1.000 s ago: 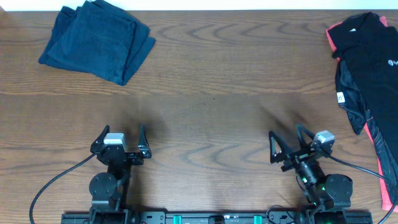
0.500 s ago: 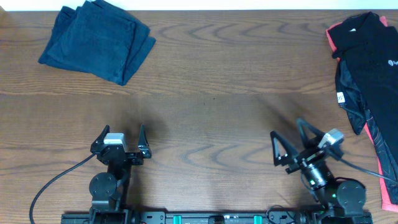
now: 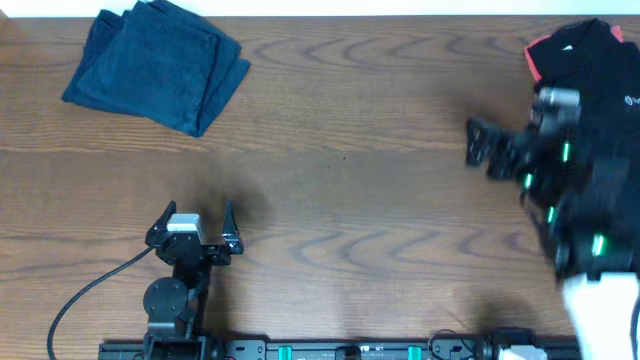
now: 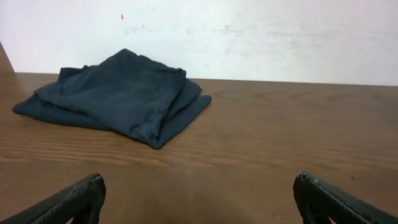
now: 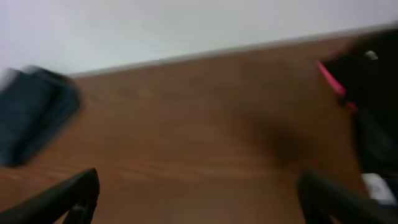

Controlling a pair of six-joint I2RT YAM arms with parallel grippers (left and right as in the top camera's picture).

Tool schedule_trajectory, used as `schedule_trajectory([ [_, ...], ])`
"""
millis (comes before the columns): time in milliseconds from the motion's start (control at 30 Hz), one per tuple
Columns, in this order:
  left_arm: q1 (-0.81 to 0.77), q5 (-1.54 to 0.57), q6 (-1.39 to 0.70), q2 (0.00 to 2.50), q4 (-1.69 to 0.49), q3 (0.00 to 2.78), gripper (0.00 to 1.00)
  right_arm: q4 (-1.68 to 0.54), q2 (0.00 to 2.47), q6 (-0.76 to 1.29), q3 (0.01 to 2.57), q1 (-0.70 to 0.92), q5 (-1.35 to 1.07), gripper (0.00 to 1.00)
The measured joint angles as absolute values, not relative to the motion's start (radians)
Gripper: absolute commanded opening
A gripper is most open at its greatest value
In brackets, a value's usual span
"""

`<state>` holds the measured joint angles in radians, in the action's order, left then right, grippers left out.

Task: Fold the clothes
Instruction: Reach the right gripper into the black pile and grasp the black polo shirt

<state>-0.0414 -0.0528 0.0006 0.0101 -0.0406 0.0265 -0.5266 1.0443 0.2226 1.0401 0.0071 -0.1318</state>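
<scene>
The black garment's edge by the pink trim comes next, as my right gripper swings outward, to its right in the overhead view, and down to it.
A folded dark blue garment [image 3: 155, 62] lies at the table's far left; it also shows in the left wrist view [image 4: 118, 96] and blurred in the right wrist view [image 5: 34, 115]. A crumpled black garment with pink trim [image 3: 600, 75] lies at the far right edge, partly hidden by my right arm; the right wrist view [image 5: 367, 93] shows it blurred. My left gripper [image 3: 192, 232] is open and empty near the front edge, also seen in its wrist view [image 4: 199, 199]. My right gripper [image 3: 485, 148] is open and empty, raised beside the black garment, blurred with motion.
The bare wooden table [image 3: 340, 170] stretches between the two garments. A white wall [image 4: 249, 31] stands behind the far edge. A black cable [image 3: 90, 290] runs from the left gripper.
My right arm has swung up and away from the front edge toward the black garment at the far right. The left arm has not moved.
</scene>
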Motion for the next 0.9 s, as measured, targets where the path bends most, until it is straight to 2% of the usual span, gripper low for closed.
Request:
schedule_trajectory([
  [167,-0.041,-0.053,0.001,0.010,-0.041,0.027,0.98,-0.744,1.411,0.182,1.398,-0.110,-0.100,0.99],
  [300,-0.041,-0.053,0.001,0.010,-0.041,0.027,0.98,-0.799,1.613,0.170,1.571,-0.180,-0.075,0.99],
  [533,-0.041,-0.053,0.001,0.010,-0.041,0.027,0.98,-0.692,1.765,0.097,1.621,-0.277,0.028,0.99],
  [700,-0.041,-0.053,0.001,0.010,-0.041,0.027,0.98,-0.652,1.905,0.037,1.633,-0.358,0.088,0.95],
  [900,-0.041,-0.053,0.001,0.010,-0.041,0.027,0.98,-0.577,2.067,-0.047,1.635,-0.382,0.146,0.94],
])
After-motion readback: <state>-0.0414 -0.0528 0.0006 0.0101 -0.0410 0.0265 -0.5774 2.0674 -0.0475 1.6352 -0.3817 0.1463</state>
